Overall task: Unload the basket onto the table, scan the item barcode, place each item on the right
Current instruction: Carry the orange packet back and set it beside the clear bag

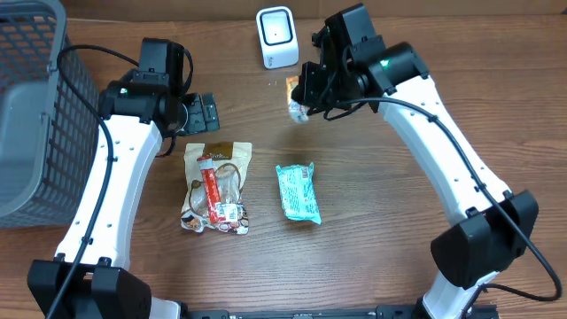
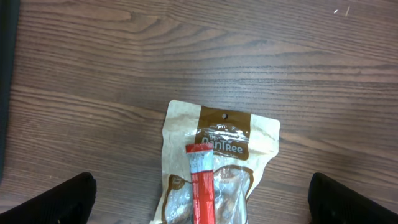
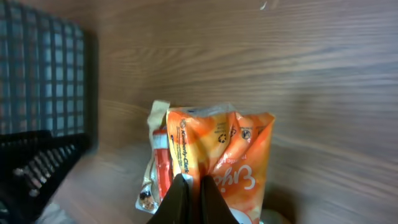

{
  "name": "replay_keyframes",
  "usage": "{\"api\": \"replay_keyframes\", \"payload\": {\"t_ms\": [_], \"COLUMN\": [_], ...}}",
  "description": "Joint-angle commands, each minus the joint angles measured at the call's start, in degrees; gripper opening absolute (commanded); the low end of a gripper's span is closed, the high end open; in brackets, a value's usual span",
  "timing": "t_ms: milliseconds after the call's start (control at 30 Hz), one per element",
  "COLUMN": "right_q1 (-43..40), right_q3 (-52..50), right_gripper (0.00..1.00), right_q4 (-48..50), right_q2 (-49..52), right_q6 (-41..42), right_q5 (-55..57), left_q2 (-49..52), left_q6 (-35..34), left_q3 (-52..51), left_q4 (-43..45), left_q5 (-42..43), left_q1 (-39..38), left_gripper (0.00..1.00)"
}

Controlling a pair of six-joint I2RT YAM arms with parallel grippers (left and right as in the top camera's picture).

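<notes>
The robot's right gripper needs to move back and down next to release the orange packet, because the bare gap (image 1: 263, 161) beside the brown pouch is below the gripper, nearer the robot's base.
My right gripper (image 3: 193, 198) is shut on a crumpled fold of an orange packet (image 3: 233, 149) and holds it above the table. In the overhead view the packet (image 1: 297, 110) hangs under the right gripper (image 1: 310, 93), just below and right of the white barcode scanner (image 1: 277, 36). No barcode shows on the packet. My left gripper (image 2: 202, 202) is open, its fingers (image 2: 68, 199) spread wide over a brown snack pouch (image 2: 221, 134) with a red stick (image 2: 202, 186) lying on it, and it holds nothing.
A teal packet (image 1: 298, 192) lies flat mid-table, right of the brown pouch (image 1: 217, 182). A grey mesh basket (image 1: 35, 106) stands at the left edge. The rest is bare wooden tabletop (image 1: 372, 248).
</notes>
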Motion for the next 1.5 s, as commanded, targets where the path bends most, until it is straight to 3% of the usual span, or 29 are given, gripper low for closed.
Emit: {"api": "replay_keyframes", "payload": {"t_ms": [0,167,500,1033,1467], "right_q1": [0.2,0.2,0.3,1.2,2.3], "right_q3": [-5.7,-18.2,-34.0,-42.1,-42.2], "right_gripper": [0.04,0.04,0.04,0.04,0.04], "right_q4": [4.2,18.7,43.3,51.1,54.0], "right_q2": [-1.2,-0.8,-0.8,-0.8,3.7], "right_q6": [-1.4,-0.9,10.5,10.7,10.3], "right_q5": [-5.9,-11.0,-16.1,-15.9,-15.9], "left_q2": [0.3,0.3,0.3,0.3,0.3], "left_q6": [-0.8,-0.8,-0.8,-0.8,-0.8], "left_q3": [1.0,1.0,1.0,1.0,1.0], "left_q4": [0.0,0.0,0.0,0.0,0.0], "left_q5": [-0.3,-0.3,-0.3,-0.3,-0.3], "left_q1": [0.1,0.1,0.1,0.1,0.1], "left_gripper": [1.00,1.00,1.00,1.00,1.00]}}
